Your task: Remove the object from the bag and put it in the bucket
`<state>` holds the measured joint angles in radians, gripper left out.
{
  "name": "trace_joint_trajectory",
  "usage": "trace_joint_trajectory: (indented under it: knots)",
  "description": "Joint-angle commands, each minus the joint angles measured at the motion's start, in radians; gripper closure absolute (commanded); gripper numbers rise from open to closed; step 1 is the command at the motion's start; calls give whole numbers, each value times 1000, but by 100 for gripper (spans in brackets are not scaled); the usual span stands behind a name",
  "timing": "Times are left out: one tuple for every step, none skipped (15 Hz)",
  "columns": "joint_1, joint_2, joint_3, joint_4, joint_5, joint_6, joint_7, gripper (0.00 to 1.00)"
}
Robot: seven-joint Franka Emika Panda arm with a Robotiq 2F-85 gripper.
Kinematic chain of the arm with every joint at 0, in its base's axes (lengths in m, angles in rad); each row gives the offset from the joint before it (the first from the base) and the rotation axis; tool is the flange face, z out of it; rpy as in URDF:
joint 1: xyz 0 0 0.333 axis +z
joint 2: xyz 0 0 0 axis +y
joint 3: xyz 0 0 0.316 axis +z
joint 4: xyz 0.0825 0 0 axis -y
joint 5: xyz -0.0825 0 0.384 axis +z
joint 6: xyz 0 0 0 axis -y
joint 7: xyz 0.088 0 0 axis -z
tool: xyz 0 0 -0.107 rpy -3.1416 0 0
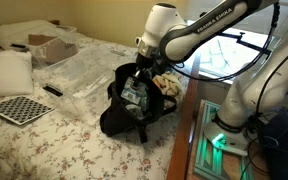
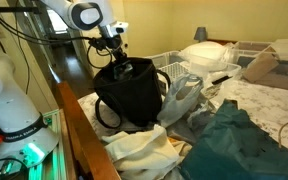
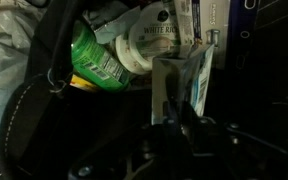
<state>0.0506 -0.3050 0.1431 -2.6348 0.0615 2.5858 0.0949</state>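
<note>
The gripper rises out of the bag next and outward over the clear plastic container (image 1: 86,71) to release the box, since the bag's sides still surround it.
The black fabric bag (image 1: 119,110) stands open on the bed and shows in both exterior views (image 2: 134,95). My gripper (image 1: 136,72) reaches down into its mouth (image 2: 112,52). In the wrist view the bag's inside holds a green bottle (image 3: 92,55), a white jar labelled white rice (image 3: 149,42) and a small pale carton (image 3: 189,80). The dark fingers (image 3: 174,122) meet at the carton's lower edge and look shut on it. I cannot make out a bucket for certain.
A clear plastic bin (image 2: 184,62), a cardboard box (image 2: 259,65) and a teal cloth (image 2: 234,140) lie near the bag. A checkerboard (image 1: 19,108), a pillow (image 1: 4,70), a remote (image 1: 52,90) and clear plastic bins (image 1: 89,75) are on the floral bedspread.
</note>
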Motion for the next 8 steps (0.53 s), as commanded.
trace_joint_trajectory:
  knots:
    - [-22, -80, 23, -37, -71, -50, 127, 97]
    - [3, -27, -4, -10, -38, -22, 65, 89]
    - [0, -38, -1, -12, -45, -34, 83, 89]
    - [-1, -44, 1, -12, -47, -41, 92, 89]
    - [-2, -45, 1, -13, -47, -42, 96, 89]
    - [-2, -46, 1, -13, -48, -43, 98, 89]
    - [-2, -46, 1, -13, -48, -43, 98, 97]
    - [8, -31, -12, -6, -29, -25, 73, 97]
